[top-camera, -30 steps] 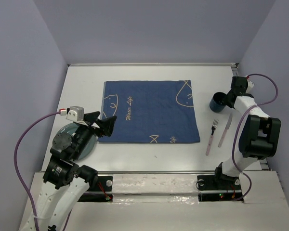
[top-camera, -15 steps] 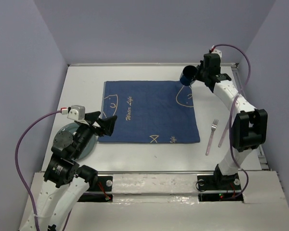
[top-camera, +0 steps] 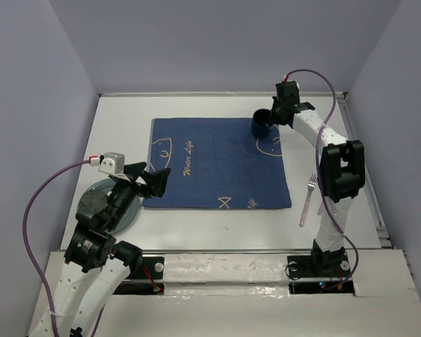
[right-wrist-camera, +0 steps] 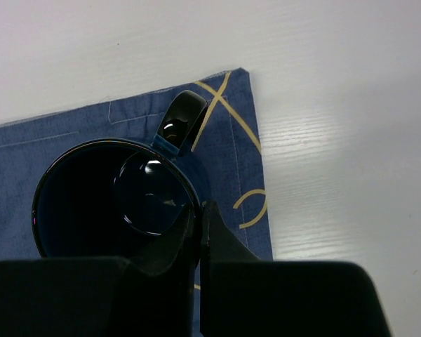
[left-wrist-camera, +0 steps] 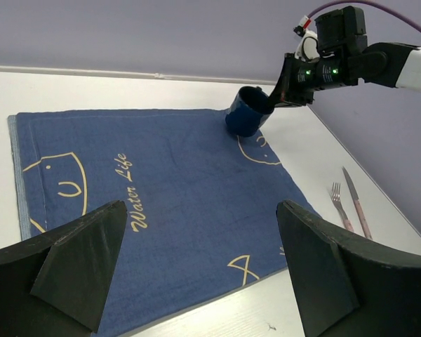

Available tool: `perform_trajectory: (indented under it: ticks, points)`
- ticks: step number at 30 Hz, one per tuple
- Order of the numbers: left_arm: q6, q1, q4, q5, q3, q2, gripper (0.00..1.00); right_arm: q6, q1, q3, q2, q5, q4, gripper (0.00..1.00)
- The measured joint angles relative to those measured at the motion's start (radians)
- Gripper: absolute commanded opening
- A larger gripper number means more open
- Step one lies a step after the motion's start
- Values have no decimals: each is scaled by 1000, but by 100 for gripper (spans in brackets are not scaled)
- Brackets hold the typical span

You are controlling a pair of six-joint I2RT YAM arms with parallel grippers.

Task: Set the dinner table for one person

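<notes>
My right gripper holds the mug by its rim, already within the edges of the cloth. It will lower the mug slightly onto the cloth's far corner and let go of the mug's rim.
My right gripper [top-camera: 269, 119] is shut on the rim of a dark blue mug [top-camera: 260, 125], which is at the far right corner of the dark blue cloth [top-camera: 217, 163] on the white dinner table [top-camera: 196, 105]. In the right wrist view the mug [right-wrist-camera: 109, 196] has one finger inside and one outside its wall, its handle pointing to the cloth's corner. It also shows in the left wrist view [left-wrist-camera: 245, 112]. My left gripper [top-camera: 149, 184] is open and empty at the cloth's near left edge, over a grey plate [top-camera: 105, 203]. A fork [top-camera: 307, 200] lies right of the cloth.
A knife [left-wrist-camera: 356, 202] lies beside the fork [left-wrist-camera: 339, 206] in the left wrist view; in the top view the right arm hides it. Walls stand close on three sides of the table.
My right gripper has carried the mug from the table's right side, up and left, down onto the cloth's far right corner. The left arm has not moved.
</notes>
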Motion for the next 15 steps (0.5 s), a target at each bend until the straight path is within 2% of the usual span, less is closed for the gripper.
perform_trajectory:
  ticks: [15]
  points:
    - [0,6,0,-1,0,12,99,-4,20,11,27,29,-13,0]
